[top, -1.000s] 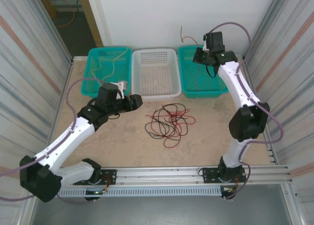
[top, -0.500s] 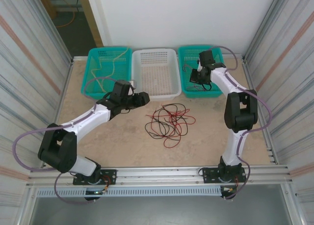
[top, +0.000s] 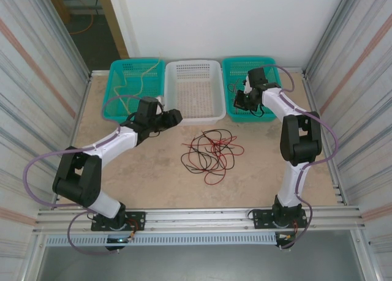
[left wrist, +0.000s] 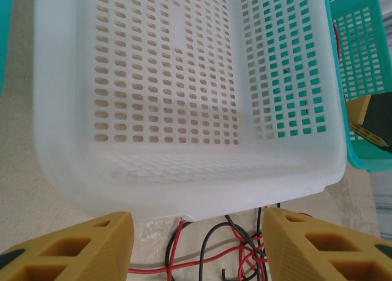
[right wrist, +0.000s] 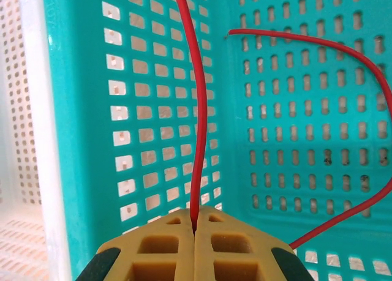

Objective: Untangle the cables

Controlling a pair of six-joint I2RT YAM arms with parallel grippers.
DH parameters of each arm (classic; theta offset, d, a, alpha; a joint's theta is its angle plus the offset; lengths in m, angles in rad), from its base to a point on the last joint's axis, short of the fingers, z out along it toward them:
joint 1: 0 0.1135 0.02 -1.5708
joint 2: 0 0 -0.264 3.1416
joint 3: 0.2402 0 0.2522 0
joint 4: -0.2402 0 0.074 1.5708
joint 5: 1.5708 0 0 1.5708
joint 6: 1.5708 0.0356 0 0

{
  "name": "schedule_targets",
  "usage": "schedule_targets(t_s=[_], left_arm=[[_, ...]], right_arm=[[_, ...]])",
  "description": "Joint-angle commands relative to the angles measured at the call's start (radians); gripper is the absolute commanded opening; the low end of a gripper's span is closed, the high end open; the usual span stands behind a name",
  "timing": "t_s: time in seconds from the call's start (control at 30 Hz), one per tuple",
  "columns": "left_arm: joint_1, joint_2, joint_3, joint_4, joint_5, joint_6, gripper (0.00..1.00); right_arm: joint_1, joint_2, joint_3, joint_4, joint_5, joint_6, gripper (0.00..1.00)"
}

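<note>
My right gripper shifts toward the teal basket's side by the white basket (top: 195,117) next, then releases the red cable, already inside the teal basket.
A tangle of red and black cables (top: 211,149) lies on the table in front of the white basket (top: 195,117). My left gripper (top: 174,117) hovers open at that basket's near left corner. In the left wrist view it (left wrist: 196,250) has only table and cable loops (left wrist: 245,247) between its fingers (left wrist: 67,244), touching none. My right gripper (top: 241,101) is down inside the right teal basket (top: 272,112), shut (right wrist: 196,224) on a single red cable (right wrist: 199,109) that runs up and curves round over the basket floor. A pale yellow cable (top: 139,79) lies in the left teal basket (top: 116,109).
Three baskets stand in a row along the back wall. Corrugated metal walls close both sides, and a rail (top: 202,217) runs along the near edge. Bare table lies to the left and right of the tangle.
The right gripper has come down with the red cable into the right teal basket. The left arm has stretched out and its gripper has shifted slightly toward the white basket.
</note>
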Motion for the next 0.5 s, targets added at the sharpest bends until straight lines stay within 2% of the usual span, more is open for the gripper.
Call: schedule_targets(t_s=[0.0, 0.13, 0.27, 0.47], left_arm=[[0.016, 0.021, 0.029, 0.019, -0.02, 0.01, 0.58], [0.018, -0.004, 0.027, 0.008, -0.007, -0.007, 0.57], [0.018, -0.09, 0.002, -0.011, 0.007, -0.038, 0.6], [0.017, -0.268, -0.014, -0.138, -0.075, -0.014, 0.65]], right_arm=[[0.008, -0.031, -0.002, -0.008, -0.048, 0.025, 0.0], [0.018, -0.025, 0.004, -0.01, -0.063, 0.02, 0.0], [0.028, -0.023, 0.01, -0.016, -0.074, 0.013, 0.0], [0.042, -0.021, 0.009, -0.016, -0.081, 0.01, 0.0]])
